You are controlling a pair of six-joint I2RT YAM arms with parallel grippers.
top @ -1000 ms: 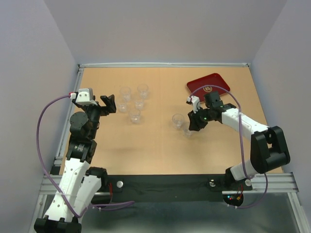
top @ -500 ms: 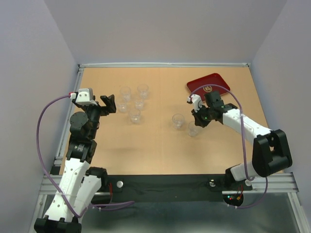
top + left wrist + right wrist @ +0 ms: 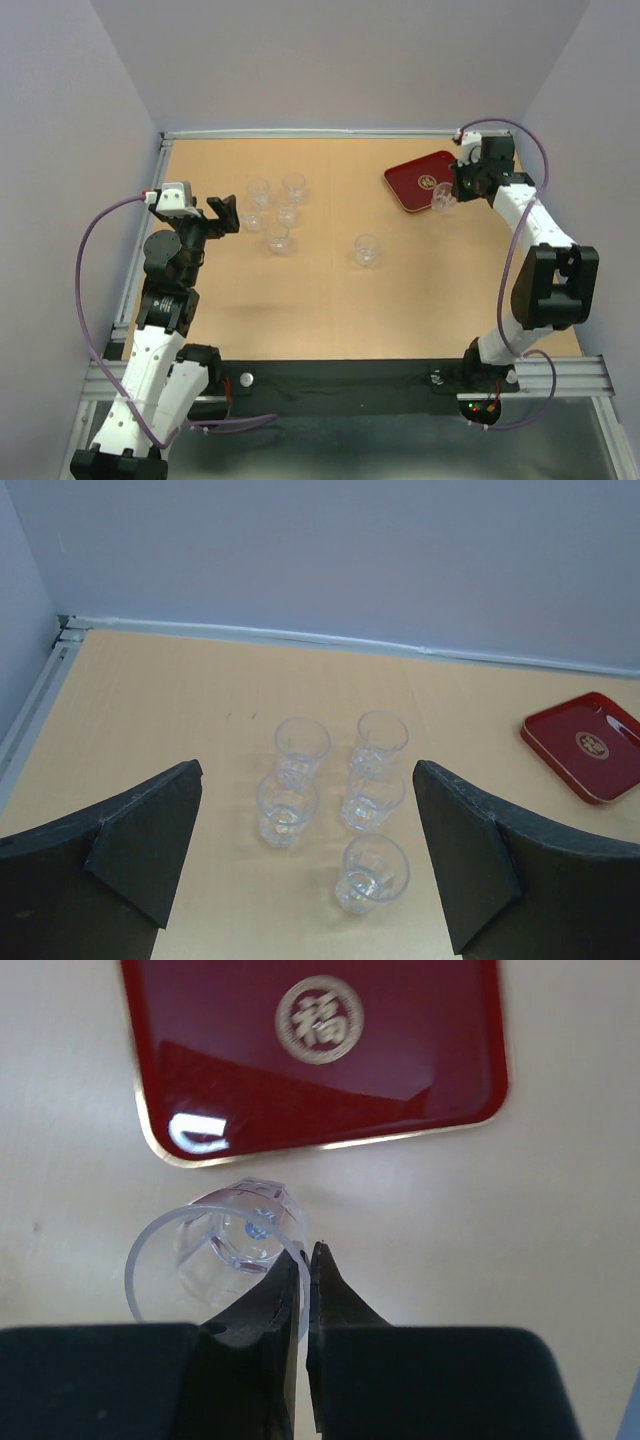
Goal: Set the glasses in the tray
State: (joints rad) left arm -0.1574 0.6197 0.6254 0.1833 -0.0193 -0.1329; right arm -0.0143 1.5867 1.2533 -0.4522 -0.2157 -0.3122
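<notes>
My right gripper will next carry the glass outward, lower it onto the tray's far corner (image 3: 444, 160) and let go, because that empty spot is outward of my gripper's fingers.
The dark-red tray (image 3: 418, 180) lies at the back right and also shows in the right wrist view (image 3: 310, 1050) and the left wrist view (image 3: 590, 745). My right gripper (image 3: 455, 185) is shut on the rim of one clear glass (image 3: 443, 198), pinching its wall (image 3: 220, 1250) between the fingers (image 3: 335, 1295), just off the tray's near edge. Several glasses stand clustered at the left (image 3: 272, 212), seen ahead of my left gripper (image 3: 305, 775), which is open and empty above the table. One glass (image 3: 367, 249) stands alone mid-table.
Pale walls enclose the wooden table (image 3: 330, 300) on three sides. A metal rail (image 3: 350, 375) runs along the near edge by the arm bases. A purple cable (image 3: 95, 250) loops off the left arm.
My right gripper has carried a glass from the mid-table, beside the lone glass, back and right to the tray's edge. The left arm has not moved.
</notes>
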